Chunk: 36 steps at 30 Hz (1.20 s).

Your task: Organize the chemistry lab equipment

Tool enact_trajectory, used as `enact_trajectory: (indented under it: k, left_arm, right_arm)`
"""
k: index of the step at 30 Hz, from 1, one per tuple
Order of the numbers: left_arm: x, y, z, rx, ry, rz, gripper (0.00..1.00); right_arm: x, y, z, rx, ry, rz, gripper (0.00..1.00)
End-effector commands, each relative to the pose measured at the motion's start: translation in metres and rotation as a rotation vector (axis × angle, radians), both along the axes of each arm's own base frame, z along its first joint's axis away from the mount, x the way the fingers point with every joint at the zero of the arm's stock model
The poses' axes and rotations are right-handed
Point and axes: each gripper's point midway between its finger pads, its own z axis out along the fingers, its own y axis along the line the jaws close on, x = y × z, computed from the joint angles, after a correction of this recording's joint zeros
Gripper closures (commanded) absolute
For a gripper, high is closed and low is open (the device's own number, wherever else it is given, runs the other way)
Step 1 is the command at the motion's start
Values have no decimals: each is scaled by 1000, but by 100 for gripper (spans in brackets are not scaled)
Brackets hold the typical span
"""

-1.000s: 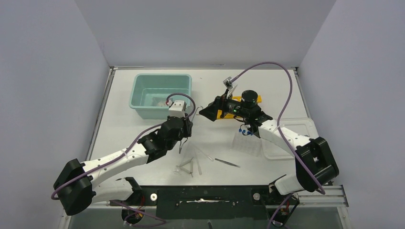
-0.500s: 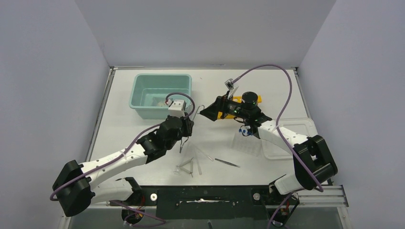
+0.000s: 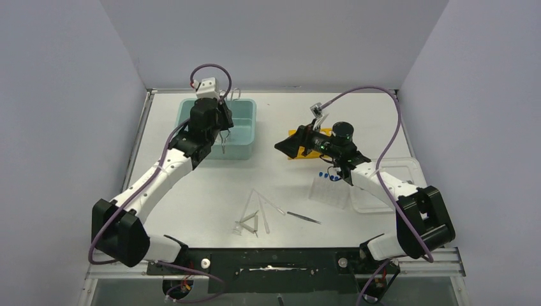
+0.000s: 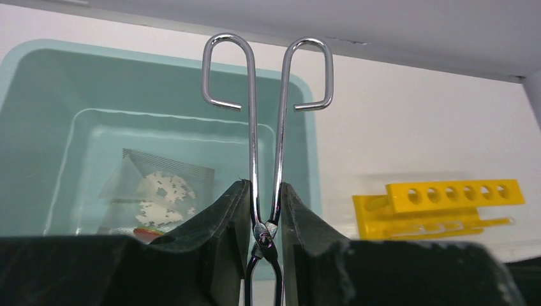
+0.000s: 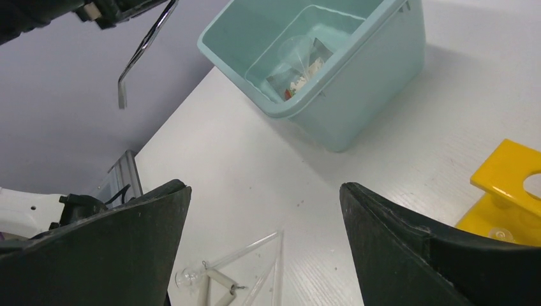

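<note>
I will turn my left gripper to bring the looped handles inside, because they reach past the tub's far rim, then lower it over the clear funnel [image 4: 163, 192] and let go.
My left gripper [image 3: 220, 127] is shut on the metal scissor-like forceps [image 4: 251, 127] and holds them above the teal tub [image 3: 253, 121]. The looped handles point to the back wall. A wire gauze with a white centre and a clear funnel lie in the tub. My right gripper [image 3: 284, 148] is open and empty, above the table right of the tub. Clear droppers [image 3: 261, 210] and thin tweezers [image 3: 303, 217] lie at the table's front middle. Blue-capped tubes [image 3: 328, 175] lie under the right arm. In the right wrist view the droppers [image 5: 249, 255] show between the open fingers.
A yellow tube rack [image 3: 296, 135] lies behind my right gripper and also shows in the left wrist view [image 4: 446, 194]. A translucent white lid [image 3: 392, 188] and a clear plastic piece [image 3: 330, 194] lie at the right. The back wall is close behind the tub.
My left arm has swung from the table's middle up and back to above the tub, carrying the forceps. My right gripper has shifted slightly to the right.
</note>
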Motion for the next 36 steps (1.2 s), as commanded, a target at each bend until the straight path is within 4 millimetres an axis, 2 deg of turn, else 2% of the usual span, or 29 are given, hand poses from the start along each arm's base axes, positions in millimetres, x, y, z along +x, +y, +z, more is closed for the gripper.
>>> enact_trajectory:
  k: [1,2,6,10,12,16,19,22,25,29,36]
  left_arm:
    - [28,18,-1,35,6,4,94]
    - [34,22,-5,51,12,-2,94]
    - [47,19,-20,179,50,-157,95]
    - [44,-5,-22,267,16,-423,96]
    - [43,-8,-25,317,-3,-491,96]
    - [49,-2,-35,375,-37,-584,96]
    - [46,-3,-46,408,-52,-711,96]
    - [47,8,-63,423,-29,-775,96]
    - [48,22,-71,358,-36,-866,98]
    - [57,31,-90,403,-16,-869,100]
    - [79,40,-132,439,118,-881,100]
  right_arm:
    - [-2,-9,19,19,-87,-2,9]
    - [-2,-12,17,18,-86,-4,9]
    - [-1,-23,12,13,-78,-17,9]
    - [1,-33,8,19,-75,-25,9]
    - [2,-36,6,26,-70,-25,9]
    - [3,-41,1,64,-41,-19,9]
    - [4,-44,-2,79,-21,-16,9]
    - [7,-48,-4,78,-16,-25,9]
    - [12,-53,-4,78,-15,-41,9]
    - [16,-58,-5,79,-10,-52,9]
    - [20,-61,-7,79,-7,-55,9]
